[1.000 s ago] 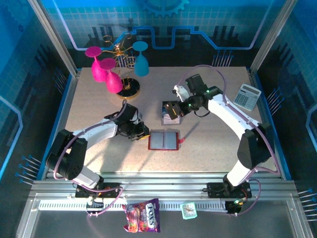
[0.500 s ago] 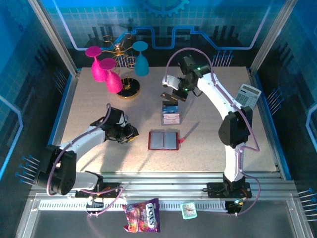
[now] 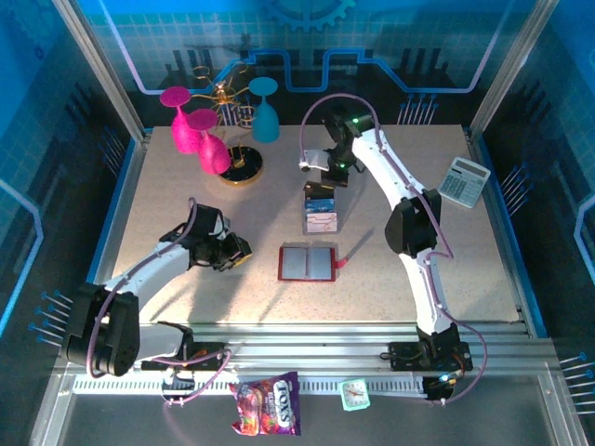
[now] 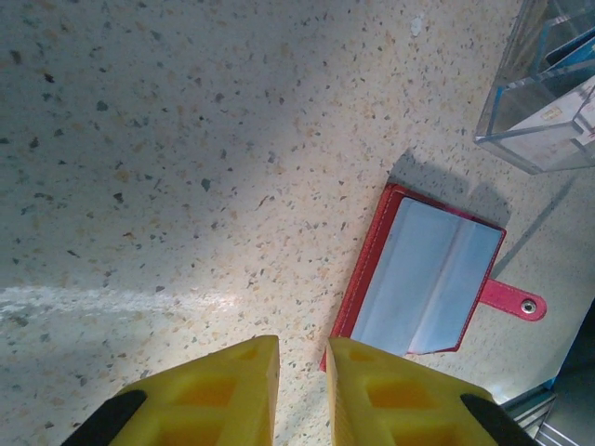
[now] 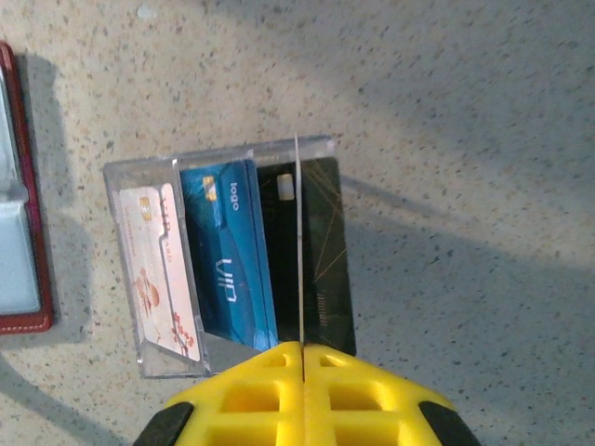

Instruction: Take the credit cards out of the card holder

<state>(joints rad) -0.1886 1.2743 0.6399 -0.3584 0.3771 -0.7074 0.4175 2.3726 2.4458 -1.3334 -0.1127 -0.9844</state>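
My right gripper lowers a little next and releases the credit card, already edge-on above the black-card section [image 3: 318,190] [image 5: 314,251] of the clear plastic box below the gripper.
The red card holder [image 3: 307,263] lies open and flat at mid-table, its grey pockets up and its snap tab [image 4: 509,299] to the right. My left gripper [image 3: 240,255] hovers just left of it, jaws [image 4: 302,358] a little open with bare table between them. My right gripper [image 3: 325,175] is shut [image 5: 303,348] on a credit card [image 5: 299,232], seen edge-on as a thin pale line. It hangs above a clear plastic box [image 3: 321,212] that holds a whitish card [image 5: 158,269], a blue card [image 5: 228,260] and a black card [image 5: 325,251].
A grey-white calculator [image 3: 463,180] sits at the right edge. A gold rack with pink glasses [image 3: 200,130] and a blue glass [image 3: 265,116] stands at the back left. A candy bag [image 3: 267,404] lies on the front rail.
My right arm has swung back and up, its gripper rising from the clear box toward the far side. My left gripper has drawn away leftward from the card holder.
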